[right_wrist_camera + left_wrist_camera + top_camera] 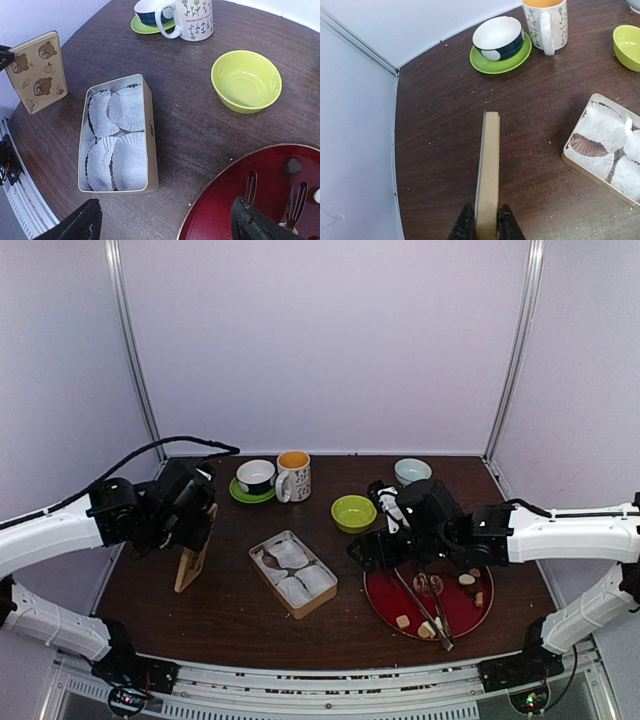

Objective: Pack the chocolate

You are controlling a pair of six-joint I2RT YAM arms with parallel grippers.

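My left gripper holds the lid. I will carry it back toward the empty wood beside the tin box next, then lower it and let it go.
Several small white, tan and dark chocolate pieces (466, 580) lie on a red tray (385, 598), with metal tongs (425, 605) across it. A beige tin box (293, 573) lined with white paper cups sits mid-table. My left gripper (486, 225) is shut on the tin's bear-printed lid (489, 165) and holds it on edge at the left (193, 558). My right gripper (165, 225) is open and empty, hovering over the tray's left rim (225, 200) beside the box (150, 145). One dark piece (292, 166) and the tongs (296, 197) show in the right wrist view.
A green bowl (353, 512) stands behind the tray. A flowered mug (294, 476) and a dark bowl on a green saucer (255, 477) stand at the back. A pale blue bowl (412, 471) is at the back right. White walls enclose the table.
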